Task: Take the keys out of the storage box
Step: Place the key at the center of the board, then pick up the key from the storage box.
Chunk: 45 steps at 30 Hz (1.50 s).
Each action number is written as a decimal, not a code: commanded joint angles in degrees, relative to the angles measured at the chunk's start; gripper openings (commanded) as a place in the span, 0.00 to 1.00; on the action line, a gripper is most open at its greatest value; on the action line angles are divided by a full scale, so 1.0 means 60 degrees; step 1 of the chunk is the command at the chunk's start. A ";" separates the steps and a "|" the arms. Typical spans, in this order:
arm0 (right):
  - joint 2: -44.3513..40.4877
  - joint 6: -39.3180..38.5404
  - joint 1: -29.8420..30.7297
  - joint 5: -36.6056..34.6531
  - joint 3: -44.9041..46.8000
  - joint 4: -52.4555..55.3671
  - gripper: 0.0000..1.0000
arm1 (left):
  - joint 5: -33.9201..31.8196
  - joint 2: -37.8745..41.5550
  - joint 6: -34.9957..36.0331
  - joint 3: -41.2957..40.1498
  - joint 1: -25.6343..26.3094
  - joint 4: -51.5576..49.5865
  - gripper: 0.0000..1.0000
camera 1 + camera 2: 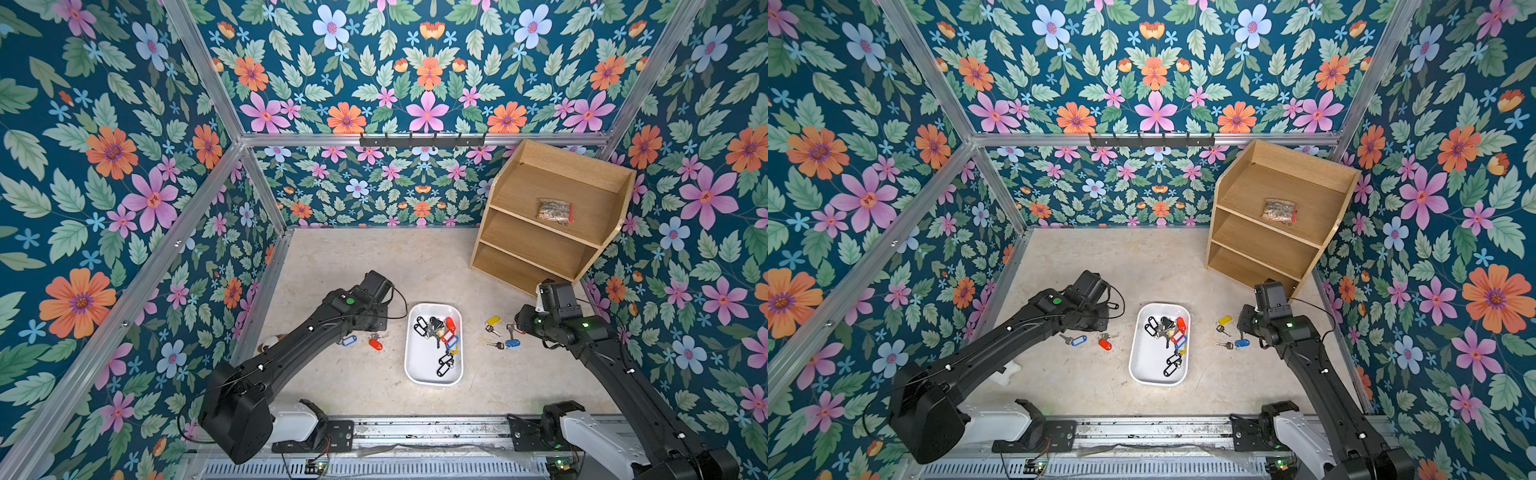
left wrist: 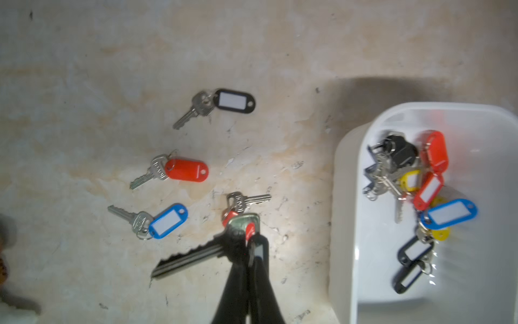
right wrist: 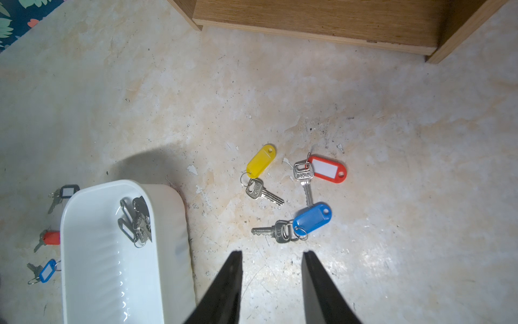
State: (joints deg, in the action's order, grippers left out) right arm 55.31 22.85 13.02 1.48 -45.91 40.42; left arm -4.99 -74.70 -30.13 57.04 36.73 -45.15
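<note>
I next need to bring my left gripper back and down to the bare tabletop short of the nearest red-tagged key and let go of the black-tagged key there.
The white storage box (image 1: 434, 308) (image 1: 1163, 306) sits mid-table with a tangle of keys (image 1: 441, 337) (image 2: 420, 182) on red, blue, yellow and black tags inside. My left gripper (image 2: 249, 246) hangs just left of the box, shut on a black-tagged key whose blade (image 2: 187, 262) sticks out sideways. Under it lies a red-tagged key (image 2: 246, 200). Black (image 2: 236, 101), red (image 2: 186, 169) and blue (image 2: 168, 221) tagged keys lie further left. My right gripper (image 3: 270, 254) is open and empty over the table right of the box, near yellow (image 3: 261, 161), red (image 3: 328, 169) and blue (image 3: 312, 218) tagged keys.
A tall wooden shelf unit (image 1: 552, 232) stands at the back right, with a clear bag (image 1: 555, 211) on its top shelf. A black hook rail (image 1: 422, 141) runs along the back wall. A small white and brown object (image 1: 270, 343) lies by the left wall under my left arm.
</note>
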 commanded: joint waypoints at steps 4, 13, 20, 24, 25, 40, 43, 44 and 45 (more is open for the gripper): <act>-0.0003 -0.0014 0.0041 -0.0012 0.0035 -0.0129 0.39 | 0.0844 0.0218 -0.1277 -0.1644 -0.0407 0.0523 0.00; 0.0028 -0.0003 0.0062 -0.0026 0.0041 -0.0094 0.41 | 0.1519 -0.0005 -0.1782 -0.3132 -0.0661 0.1767 0.37; 0.0055 0.0000 0.0096 -0.0070 0.0042 -0.0093 0.49 | 0.0881 0.0452 -0.1702 -0.2267 -0.0669 0.0979 0.99; 0.0084 0.0000 0.0093 -0.0063 0.0041 -0.0111 0.49 | 0.0254 0.1008 -0.1349 -0.1246 -0.0660 0.0250 0.98; 0.0097 0.0009 0.0092 -0.0063 0.0045 -0.0109 0.49 | 0.0127 0.1239 -0.1247 -0.1023 -0.0661 0.0182 0.98; 0.0215 -0.0083 0.0319 0.0506 -0.0048 -0.0135 0.42 | 0.0674 0.0775 -0.0381 0.0126 0.1197 0.1074 0.83; 0.0436 0.0184 0.1254 0.0841 -0.0414 -0.0013 0.43 | 0.0591 0.0457 -0.0500 0.0410 0.1534 0.1154 0.84; 0.0611 0.0317 0.1675 0.0670 -0.0554 0.0062 0.44 | 0.0633 0.0449 -0.0526 0.0382 0.1539 0.1276 0.84; 0.0857 0.0475 0.2286 0.0416 -0.0730 0.0188 0.46 | 0.0642 0.0465 -0.0558 0.0356 0.1525 0.1400 0.84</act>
State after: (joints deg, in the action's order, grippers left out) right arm 58.48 23.44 21.43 4.08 -48.42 40.73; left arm 0.03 -71.77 -33.08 58.96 45.63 -38.11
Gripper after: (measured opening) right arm 0.445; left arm 0.837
